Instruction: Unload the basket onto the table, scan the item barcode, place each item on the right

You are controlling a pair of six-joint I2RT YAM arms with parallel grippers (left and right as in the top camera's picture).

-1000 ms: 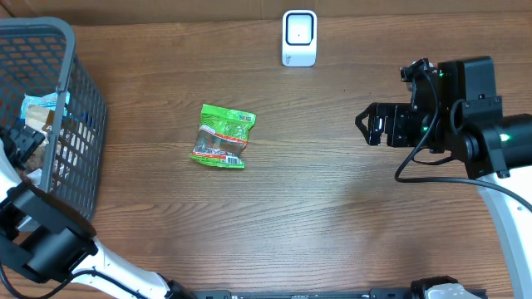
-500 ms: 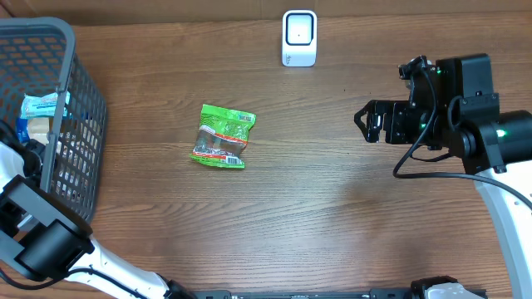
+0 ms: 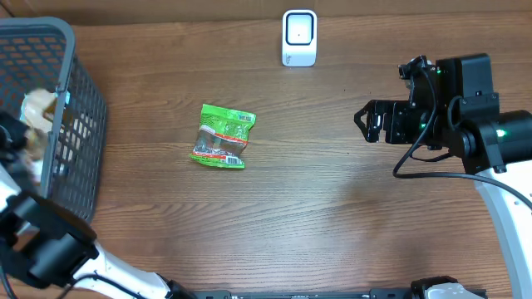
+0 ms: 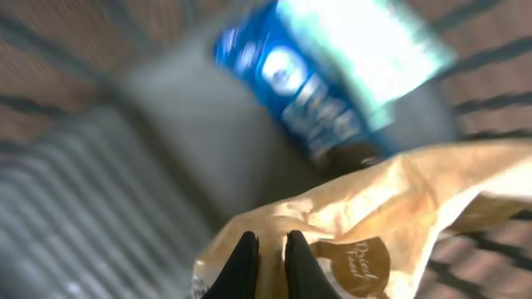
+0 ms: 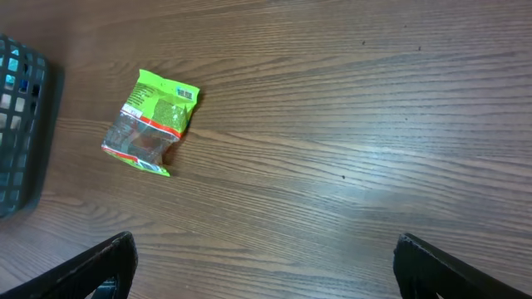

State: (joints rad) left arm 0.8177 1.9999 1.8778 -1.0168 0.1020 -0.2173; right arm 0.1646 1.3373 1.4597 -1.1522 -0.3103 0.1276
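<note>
The spot on the wood (image 3: 204,196) beside the green packet is bare. I will next lift the tan packet over the side of the basket with my left gripper, lower it toward that spot and release it.
My left gripper (image 4: 270,262) is down inside the grey wire basket (image 3: 81,76) at the table's left edge. It is shut on the edge of a tan foil packet (image 4: 378,203), which shows in the overhead view as a tan packet (image 3: 36,104) behind the basket wall. A blue packet (image 4: 312,91) lies blurred beyond it. No barcode shows on the tan packet. The white scanner (image 3: 299,37) stands at the back middle. My right gripper (image 3: 366,122) hovers open over the right of the table, its fingertips (image 5: 108,262) wide apart and nothing between them.
A green snack packet (image 3: 223,136) lies flat on the wood left of centre, also seen as the green packet (image 5: 154,120) in the right wrist view. The basket's corner (image 5: 21,124) shows there at the left edge.
My left jaws have closed on the tan packet, and it has shifted within the basket. The right arm has hardly moved and stays open.
</note>
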